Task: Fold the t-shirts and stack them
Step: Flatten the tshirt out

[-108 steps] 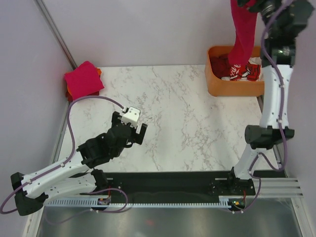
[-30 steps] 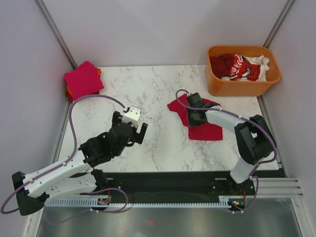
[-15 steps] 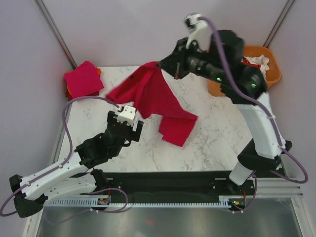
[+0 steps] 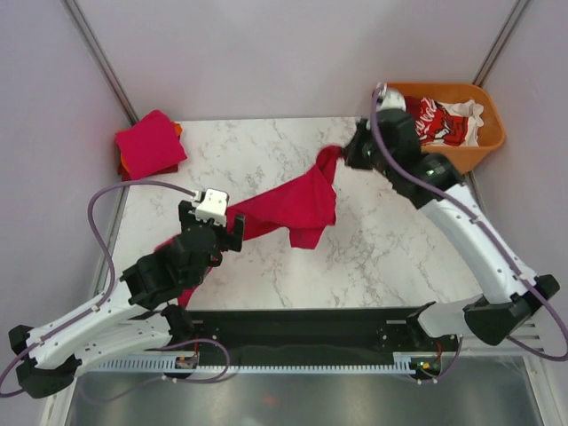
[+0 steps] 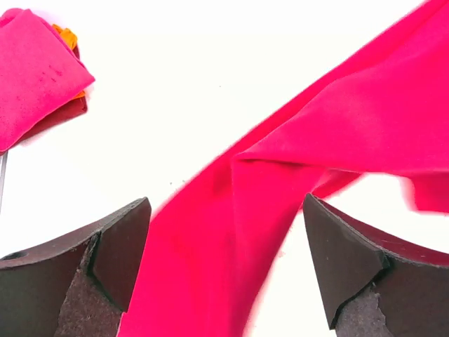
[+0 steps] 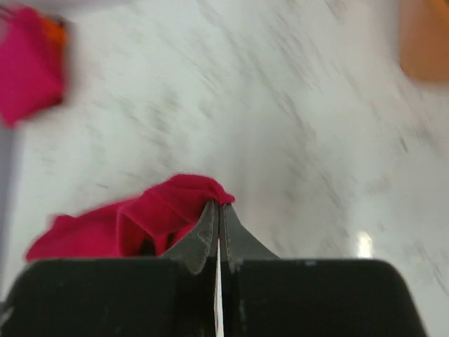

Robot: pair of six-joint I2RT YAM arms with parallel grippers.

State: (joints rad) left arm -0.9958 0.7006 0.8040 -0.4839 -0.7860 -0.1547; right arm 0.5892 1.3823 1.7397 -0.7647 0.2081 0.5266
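Observation:
The robot's left gripper needs to go down and back onto the crimson t-shirt's near end [image 5: 200,309], because that end lies unheld while the right gripper pinches the other end.
A crimson t-shirt [image 4: 288,204] stretches across the marble table from the right gripper down toward the left arm. My right gripper [image 4: 346,153] is shut on a bunched edge of this shirt [image 6: 165,210], its fingertips [image 6: 214,217] pinched together on the cloth. My left gripper [image 4: 216,229] is open above the shirt's lower left end. In the left wrist view the cloth [image 5: 330,133] runs between the two spread fingers [image 5: 119,246] without touching them. A folded pink-red t-shirt [image 4: 149,142] lies on an orange one at the back left corner.
An orange plastic tub [image 4: 404,158] at the back right holds more shirts, dark red and red with white print [image 4: 439,120]. The folded stack [image 5: 35,70] is far left in the left wrist view. Grey walls close in the table's left and back edges.
The right arm has swung down and to the right with the shirt, so the cloth now hangs lower and stretched. The left gripper has shifted left, and the shirt's end now lies under it.

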